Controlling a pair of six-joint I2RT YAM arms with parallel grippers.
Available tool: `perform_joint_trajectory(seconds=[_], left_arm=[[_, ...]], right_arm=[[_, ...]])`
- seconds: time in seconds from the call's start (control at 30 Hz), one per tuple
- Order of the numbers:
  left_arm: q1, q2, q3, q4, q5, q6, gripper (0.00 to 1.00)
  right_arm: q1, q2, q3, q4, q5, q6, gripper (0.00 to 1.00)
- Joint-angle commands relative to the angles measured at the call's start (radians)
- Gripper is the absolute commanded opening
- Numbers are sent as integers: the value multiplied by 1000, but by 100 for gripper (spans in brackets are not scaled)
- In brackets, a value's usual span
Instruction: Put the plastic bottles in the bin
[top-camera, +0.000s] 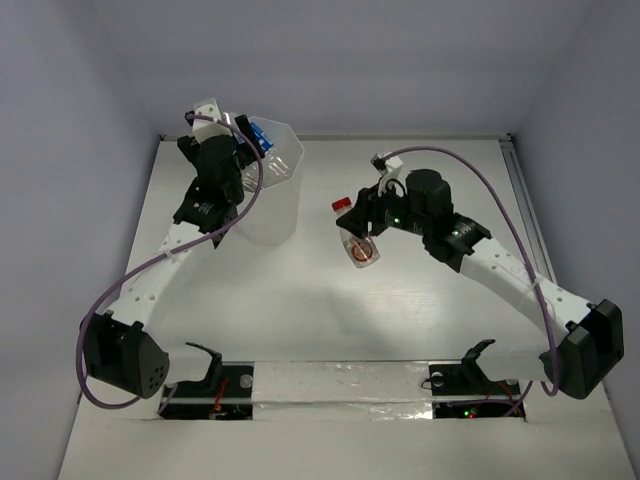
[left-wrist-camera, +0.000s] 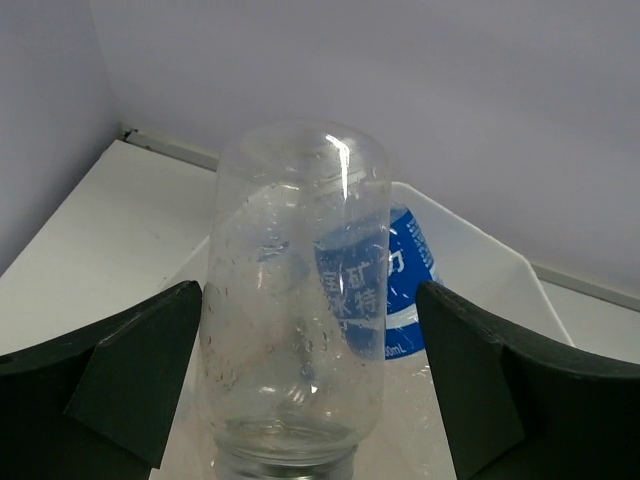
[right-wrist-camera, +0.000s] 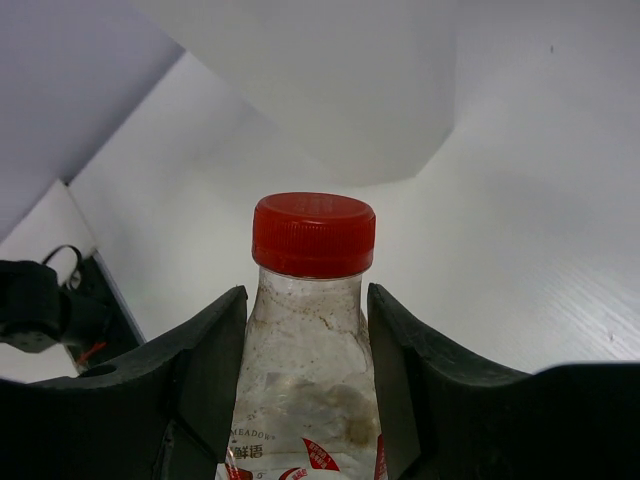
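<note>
My right gripper is holding the red-capped bottle. It should lift the bottle over the bin's rim, to the left in the top view, then lower it inside.
The bin (top-camera: 272, 212) stands at the back left of the table, a translucent white tub with a blue-labelled bottle (top-camera: 263, 136) inside. My left gripper (top-camera: 243, 152) hangs over its rim. In the left wrist view a clear plastic bottle (left-wrist-camera: 295, 310) stands base-up between the fingers of the left gripper (left-wrist-camera: 310, 292), which is open with a gap on the right side; the blue-labelled bottle (left-wrist-camera: 408, 285) and the bin's rim (left-wrist-camera: 505, 255) lie behind. My right gripper (top-camera: 366, 222) is shut on a red-capped bottle (top-camera: 358, 245) mid-table. The right gripper (right-wrist-camera: 305, 295) clamps that red-capped bottle (right-wrist-camera: 305, 370) just below its cap, with the bin (right-wrist-camera: 330, 100) ahead.
White walls close the table off at the back and on both sides. A metal rail (top-camera: 522, 200) runs along the right edge. A taped strip (top-camera: 340, 380) and both arm bases line the near edge.
</note>
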Motion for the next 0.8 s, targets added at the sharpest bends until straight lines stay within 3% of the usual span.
perform_joint_trajectory(seconds=[0.0,0.33,0.5,0.77], left_arm=[[3,-72,33,48,55,-25,86],[3,-203,23,40,153,-70,84],[3,-235,30,19,164,-68,75],[23,-209,23,-9,124,-59,70]], right_arm=[[10,-33,105,97,-17,41,37],[21,35,274,393,-22,184,37],[41,223,465,505,36,239,37],[87,573,826,527,156,217,37]])
